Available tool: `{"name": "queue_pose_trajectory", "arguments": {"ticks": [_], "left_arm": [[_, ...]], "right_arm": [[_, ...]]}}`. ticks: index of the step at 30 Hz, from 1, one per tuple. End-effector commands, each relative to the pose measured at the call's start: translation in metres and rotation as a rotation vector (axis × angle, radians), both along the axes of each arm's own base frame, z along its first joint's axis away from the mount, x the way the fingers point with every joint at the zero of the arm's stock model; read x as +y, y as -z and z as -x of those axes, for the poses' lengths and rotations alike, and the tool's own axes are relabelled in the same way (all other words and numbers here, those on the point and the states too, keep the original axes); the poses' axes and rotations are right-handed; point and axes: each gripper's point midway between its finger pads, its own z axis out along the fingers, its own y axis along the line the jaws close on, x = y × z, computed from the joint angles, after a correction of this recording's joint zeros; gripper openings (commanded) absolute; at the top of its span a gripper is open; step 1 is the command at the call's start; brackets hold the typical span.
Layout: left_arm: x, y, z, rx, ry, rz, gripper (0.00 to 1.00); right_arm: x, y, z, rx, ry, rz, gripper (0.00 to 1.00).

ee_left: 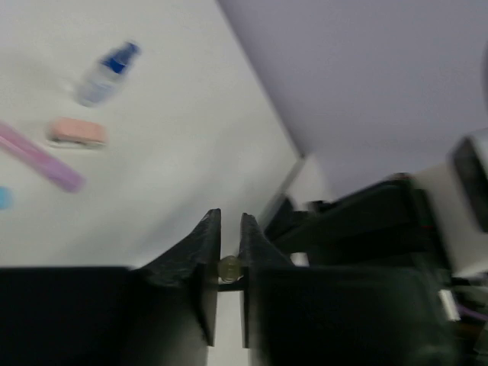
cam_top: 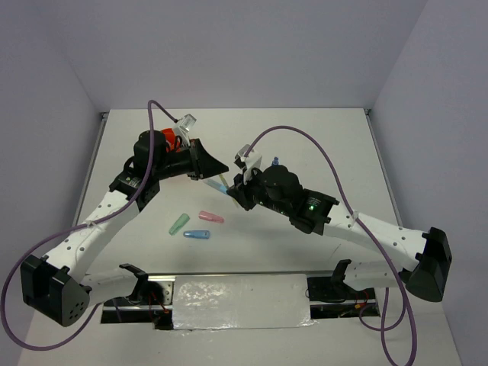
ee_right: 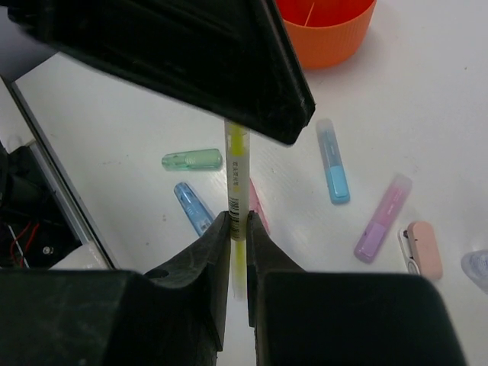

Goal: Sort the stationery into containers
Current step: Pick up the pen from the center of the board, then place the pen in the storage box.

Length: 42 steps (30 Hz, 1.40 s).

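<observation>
I need to carry the yellow pen with my left gripper next, away from my base and my right gripper, and turn it downward over the orange organizer [cam_top: 170,138].
A thin yellow pen [ee_right: 237,164] hangs in the air, with my right gripper [ee_right: 238,217] shut on its lower part. Its far end goes under my left gripper [ee_right: 191,53]. In the left wrist view the pen's round end [ee_left: 229,268] sits pinched between the narrow jaws of the left gripper [ee_left: 230,217]. The two grippers meet above mid-table, left gripper [cam_top: 210,171] and right gripper [cam_top: 232,191]. The orange organizer [ee_right: 328,30] stands beyond them, mostly hidden behind the left arm [cam_top: 164,139].
On the table lie a green marker [cam_top: 178,223], a pink one [cam_top: 211,216] and a blue one [cam_top: 197,235]. A light blue marker [ee_right: 333,162], a purple marker [ee_right: 381,219], a small pink stapler [ee_right: 424,248] and a small blue-capped bottle [ee_left: 107,72] lie to the right.
</observation>
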Motion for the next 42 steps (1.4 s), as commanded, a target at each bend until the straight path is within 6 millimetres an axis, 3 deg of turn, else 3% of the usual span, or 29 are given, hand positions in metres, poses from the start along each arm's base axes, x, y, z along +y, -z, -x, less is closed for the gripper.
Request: {"name": "queue_pose_trajectory", "arguments": {"ticks": [1, 2, 4, 5, 7, 8, 11, 12, 13, 15, 16, 18, 19, 20, 22, 28, 33, 38, 41, 42], "left_arm": [[-0.006, -0.015, 0.004, -0.056, 0.046, -0.004, 0.14], [-0.006, -0.017, 0.002, -0.063, 0.043, -0.010, 0.05], [0.000, -0.014, -0.006, -0.077, -0.004, -0.063, 0.00], [0.006, -0.021, -0.018, -0.109, -0.069, -0.087, 0.00], [0.022, -0.023, -0.035, -0.140, -0.168, -0.195, 0.00], [0.043, -0.021, -0.057, -0.159, -0.320, -0.273, 0.00], [0.091, -0.023, -0.094, -0.178, -0.585, -0.432, 0.00], [0.118, -0.024, -0.109, -0.177, -0.743, -0.490, 0.00], [0.129, -0.035, -0.120, -0.218, -0.813, -0.497, 0.00], [0.159, -0.037, -0.142, -0.272, -0.972, -0.595, 0.00], [0.164, -0.032, -0.155, -0.289, -0.999, -0.628, 0.00], [0.182, -0.041, -0.179, -0.330, -1.075, -0.616, 0.00], [0.180, -0.036, -0.196, -0.326, -1.048, -0.608, 0.00], [0.194, -0.036, -0.205, -0.313, -1.083, -0.611, 0.00], [0.200, -0.031, -0.222, -0.301, -1.094, -0.614, 0.00], [0.215, -0.010, -0.241, -0.284, -1.147, -0.684, 0.00], [0.223, 0.011, -0.242, -0.259, -1.156, -0.724, 0.00], [0.227, 0.019, -0.244, -0.259, -1.173, -0.716, 0.03], [0.228, 0.029, -0.246, -0.239, -1.170, -0.729, 0.14], [0.229, 0.034, -0.245, -0.230, -1.171, -0.738, 0.22]], "right_arm": [[0.002, -0.036, -0.004, -0.073, 0.011, -0.054, 0.01], [0.001, -0.035, -0.005, -0.075, 0.013, -0.051, 0.03], [-0.002, -0.033, -0.005, -0.079, 0.017, -0.041, 0.22], [-0.004, -0.028, -0.006, -0.077, 0.032, -0.032, 0.53], [-0.014, -0.030, -0.008, -0.081, 0.074, -0.041, 0.85], [-0.025, -0.028, -0.011, -0.090, 0.120, -0.038, 0.99], [-0.046, -0.031, -0.013, -0.108, 0.195, -0.047, 1.00], [-0.049, -0.031, -0.012, -0.109, 0.198, -0.050, 1.00], [-0.051, -0.031, -0.011, -0.110, 0.200, -0.057, 1.00], [-0.054, -0.029, -0.007, -0.105, 0.194, -0.062, 1.00], [-0.055, -0.027, -0.006, -0.101, 0.192, -0.058, 1.00], [-0.059, -0.020, -0.004, -0.087, 0.201, -0.042, 1.00], [-0.061, -0.017, -0.003, -0.084, 0.201, -0.037, 1.00], [-0.063, -0.013, -0.001, -0.082, 0.198, -0.032, 1.00], [-0.066, -0.007, 0.000, -0.080, 0.200, -0.026, 1.00], [-0.069, -0.001, -0.001, -0.085, 0.208, 0.000, 1.00], [-0.067, 0.000, -0.002, -0.087, 0.195, 0.005, 1.00], [-0.064, 0.001, -0.002, -0.082, 0.189, 0.002, 1.00], [-0.063, 0.000, -0.002, -0.079, 0.190, 0.001, 1.00], [-0.063, -0.002, -0.002, -0.081, 0.189, -0.003, 1.00]]}}
